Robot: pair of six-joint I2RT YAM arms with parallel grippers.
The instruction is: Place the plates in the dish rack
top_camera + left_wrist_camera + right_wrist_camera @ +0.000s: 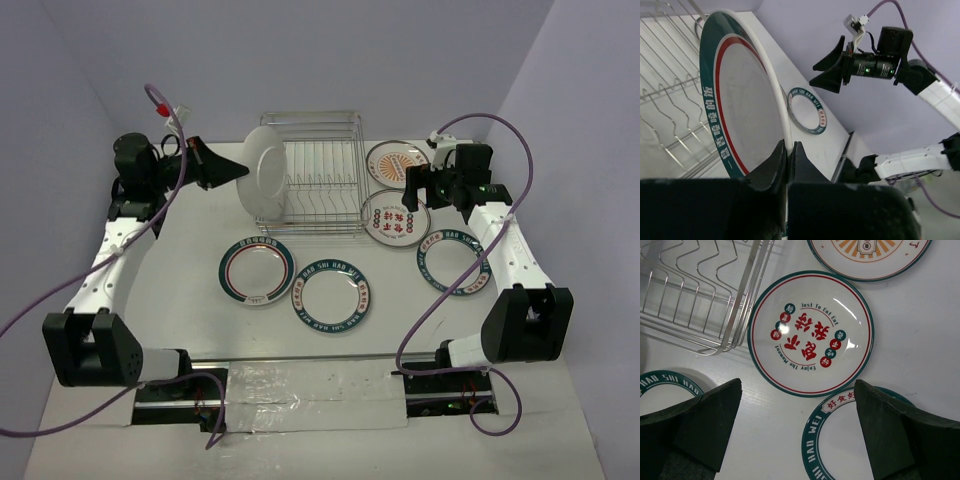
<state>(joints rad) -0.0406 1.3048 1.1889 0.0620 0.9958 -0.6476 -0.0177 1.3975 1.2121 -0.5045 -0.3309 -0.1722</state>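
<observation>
The upright white plate is still hanging above the wires, so my left gripper should lower it at the end of the wire rack beside this arm.
My left gripper (241, 170) is shut on the rim of a white plate (265, 176) and holds it upright on edge at the left end of the silver wire dish rack (322, 172). In the left wrist view the fingers (788, 150) pinch this plate (740, 110), which has a teal lettered rim and a red ring, beside the rack (665, 100). My right gripper (422, 190) is open and empty above a plate with red characters (810, 332); in its own view the gripper (797, 430) spans bare table and a teal-rimmed plate (850, 440).
Flat on the table lie a red-ringed plate (257, 272), two teal-rimmed plates (333, 297) (453, 262), the red-character plate (395, 215) and an orange-design plate (397, 160) right of the rack. Purple cables loop beside both arms.
</observation>
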